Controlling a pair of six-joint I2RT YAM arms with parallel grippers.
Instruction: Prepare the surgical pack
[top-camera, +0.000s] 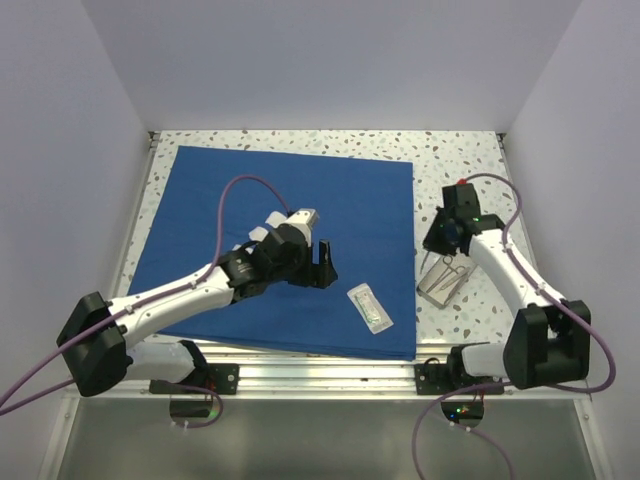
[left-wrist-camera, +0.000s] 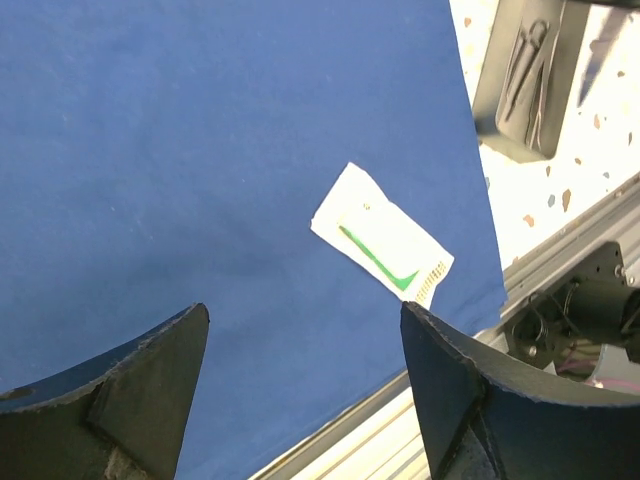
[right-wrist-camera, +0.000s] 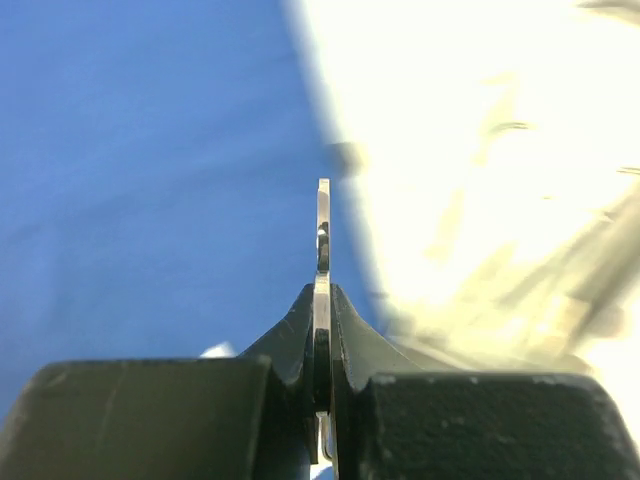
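I will next lower my right gripper back into the silver tray (top-camera: 456, 290), below it and nearer my base, and release the instrument.
The royal-blue drape (top-camera: 300, 200) lies spread flat over the left and middle of the table. A clear packet (top-camera: 370, 308) with a green mark rests on its near right corner. It shows flat on the cloth in the left wrist view (left-wrist-camera: 382, 247). My left gripper (top-camera: 322, 265) hovers open just left of the packet, with nothing between its fingers (left-wrist-camera: 305, 310). My right gripper (top-camera: 438, 245) is shut on a thin steel instrument (right-wrist-camera: 323, 230), seen edge-on between the pads, above the small silver tray (top-camera: 456, 290) beside the drape's right edge.
The silver tray (left-wrist-camera: 525, 80) holds more steel instruments. An aluminium rail (top-camera: 320, 370) runs along the near table edge with both arm bases on it. Bare speckled tabletop (top-camera: 460, 160) lies right of the drape. White walls close in on the left, right and back.
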